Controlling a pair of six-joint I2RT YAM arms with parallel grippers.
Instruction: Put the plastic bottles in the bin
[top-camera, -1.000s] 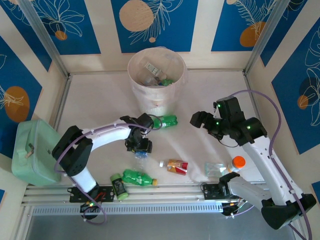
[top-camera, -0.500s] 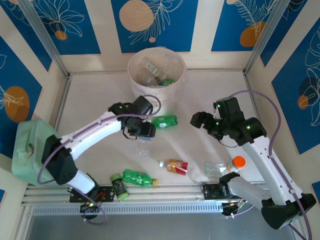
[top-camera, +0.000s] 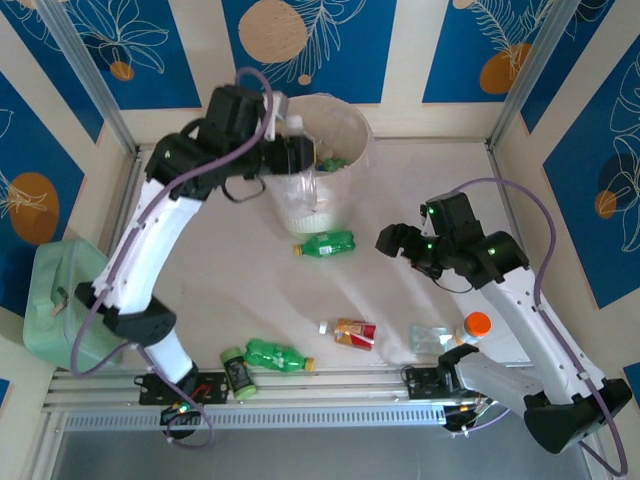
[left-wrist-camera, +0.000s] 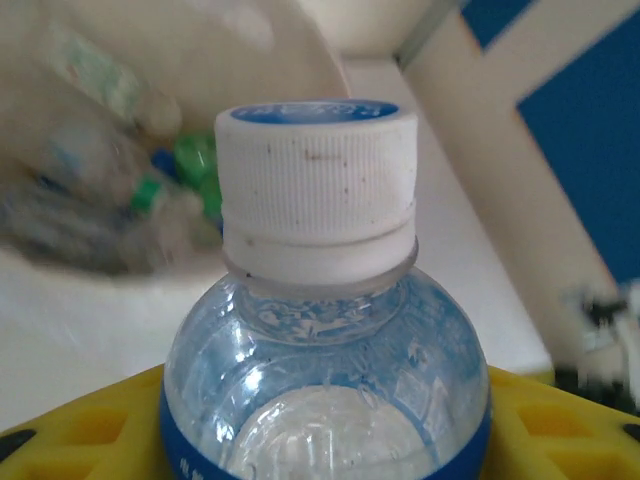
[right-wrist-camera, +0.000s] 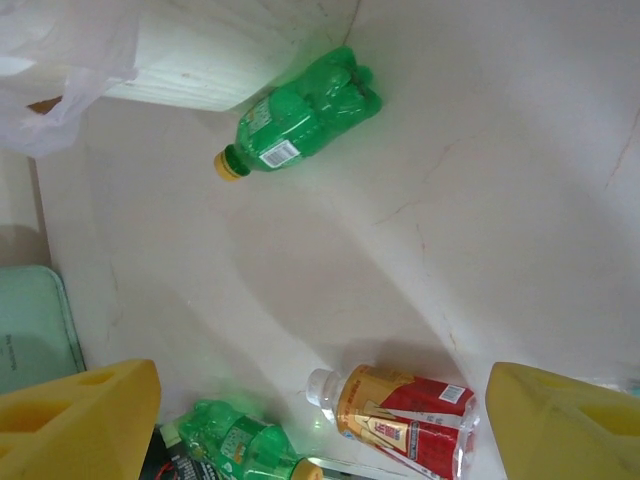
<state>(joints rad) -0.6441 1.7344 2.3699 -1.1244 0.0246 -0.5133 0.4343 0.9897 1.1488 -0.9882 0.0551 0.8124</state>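
Observation:
The bin's opening (top-camera: 338, 138) (left-wrist-camera: 130, 160) is beside and below my left gripper. My left gripper should next turn its fingers downward over the bin's opening and release the clear bottle onto the bottles inside.
My left gripper (top-camera: 290, 157) is raised at the left rim of the bin (top-camera: 352, 128), shut on a clear plastic bottle (left-wrist-camera: 318, 330) with a blue label and a white cap. Its yellow fingers (left-wrist-camera: 70, 430) press the bottle's sides. Several bottles lie inside the bin (left-wrist-camera: 90, 180). On the table lie a green bottle (top-camera: 325, 243) (right-wrist-camera: 300, 118), a red-orange labelled bottle (top-camera: 353, 333) (right-wrist-camera: 405, 420) and a second green bottle (top-camera: 275, 354) (right-wrist-camera: 235, 440). My right gripper (top-camera: 395, 240) (right-wrist-camera: 320, 400) hovers open above the table, right of the first green bottle.
A mint-green box (top-camera: 62, 300) stands at the left edge. A small dark jar with a green lid (top-camera: 237, 372) lies by the front rail. A flat clear plastic scrap (top-camera: 432, 337) and an orange-capped bottle (top-camera: 477, 325) sit beside my right arm.
My left arm has lifted the clear bottle off the table and carried it up and back to the bin's left rim. The right arm has barely moved.

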